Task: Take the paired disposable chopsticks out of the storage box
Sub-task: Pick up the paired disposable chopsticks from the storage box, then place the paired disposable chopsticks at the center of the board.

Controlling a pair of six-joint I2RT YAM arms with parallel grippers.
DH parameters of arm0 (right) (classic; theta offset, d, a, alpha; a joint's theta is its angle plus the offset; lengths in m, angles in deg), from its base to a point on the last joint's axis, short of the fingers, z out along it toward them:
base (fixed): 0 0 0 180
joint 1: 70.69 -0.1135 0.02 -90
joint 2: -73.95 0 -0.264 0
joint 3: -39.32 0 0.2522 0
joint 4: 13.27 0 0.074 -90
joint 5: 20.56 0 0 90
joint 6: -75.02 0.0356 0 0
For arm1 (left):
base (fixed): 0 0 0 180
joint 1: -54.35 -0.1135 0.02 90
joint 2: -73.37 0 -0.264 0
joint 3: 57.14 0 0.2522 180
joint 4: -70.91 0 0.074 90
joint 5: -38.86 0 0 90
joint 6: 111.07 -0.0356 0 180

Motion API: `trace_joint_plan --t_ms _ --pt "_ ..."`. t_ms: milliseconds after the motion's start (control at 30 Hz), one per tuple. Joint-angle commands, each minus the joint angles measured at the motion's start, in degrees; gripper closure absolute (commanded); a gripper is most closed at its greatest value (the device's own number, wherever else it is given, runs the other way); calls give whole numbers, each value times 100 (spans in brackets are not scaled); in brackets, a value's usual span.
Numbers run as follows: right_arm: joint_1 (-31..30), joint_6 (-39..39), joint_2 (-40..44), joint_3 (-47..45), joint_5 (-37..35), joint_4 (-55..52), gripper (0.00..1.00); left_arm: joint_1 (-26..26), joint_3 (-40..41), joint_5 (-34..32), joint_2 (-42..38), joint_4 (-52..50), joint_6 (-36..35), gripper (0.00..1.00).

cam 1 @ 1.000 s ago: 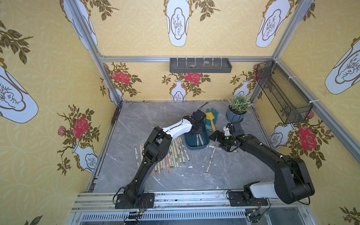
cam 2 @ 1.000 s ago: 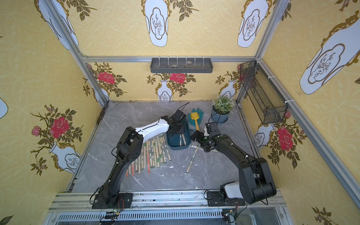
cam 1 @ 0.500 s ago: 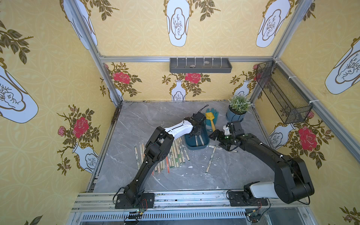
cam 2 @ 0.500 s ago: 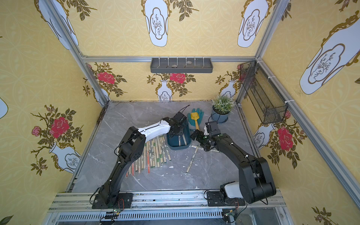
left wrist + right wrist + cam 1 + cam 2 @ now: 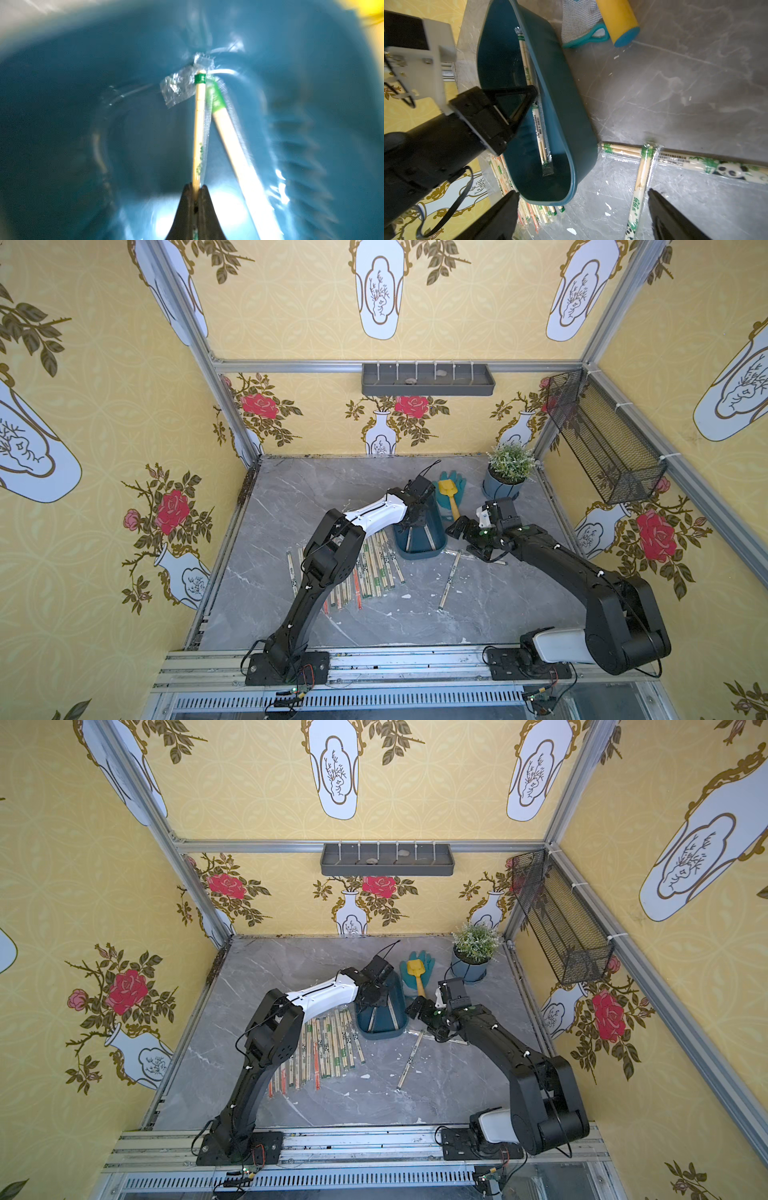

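Observation:
The wrapped pairs line up at the row's end by the box (image 5: 397,558), so next I need to lift my left gripper over the storage box's rim, lower it there and release.
The storage box (image 5: 420,557) (image 5: 380,1036) is a dark teal tub in the middle of the table. My left gripper (image 5: 412,523) (image 5: 371,997) reaches down into it. In the left wrist view the left gripper (image 5: 195,188) is shut on one green-banded pair of the paired disposable chopsticks (image 5: 198,124). A second wrapped pair (image 5: 234,149) lies beside it on the box floor. The right gripper (image 5: 460,531) (image 5: 582,192) hangs open just right of the box (image 5: 571,124), holding nothing. Its wrist view shows the left fingers (image 5: 529,97) on the chopsticks in the box (image 5: 539,131).
Several wrapped pairs lie in a row (image 5: 368,568) left of the box, and loose ones (image 5: 449,585) (image 5: 636,199) to its right. A yellow shovel (image 5: 450,492) on a teal glove (image 5: 460,482) and a plant pot (image 5: 502,486) stand behind. A wall tray (image 5: 428,380) and mesh basket (image 5: 602,443) hang above.
My left gripper has closed on a chopstick pair in the box. The right arm has stayed where it was.

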Motion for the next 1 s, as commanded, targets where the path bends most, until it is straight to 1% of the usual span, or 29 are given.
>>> trace_joint_plan --t_ms 0,200,267,367,467,567,667,833,967 --pt "-4 -8 22 3 -13 66 2 -35 21 115 -284 188 -153 100" --pt "-10 15 40 -17 -21 79 3 -61 249 108 -945 410 -101 100" --pt "-12 31 71 -32 -22 90 2 -75 499 84 -1233 530 -3 100" --pt "-8 -2 39 -34 -20 115 2 -103 1086 -51 -1764 819 185 100" --pt "-9 15 24 -53 4 149 2 -166 1765 -188 -2327 1053 500 100" --pt "-17 52 54 -86 6 188 2 -266 2559 -302 -2868 1312 1042 100" --pt "-14 16 25 -95 17 207 3 -338 3197 -393 -3241 1515 1471 100" --pt "-27 57 -32 -92 35 252 2 -342 3924 -486 -3467 1634 2177 100" --pt "-36 36 -9 -127 38 263 2 -293 4380 -345 -3414 1964 2704 100"
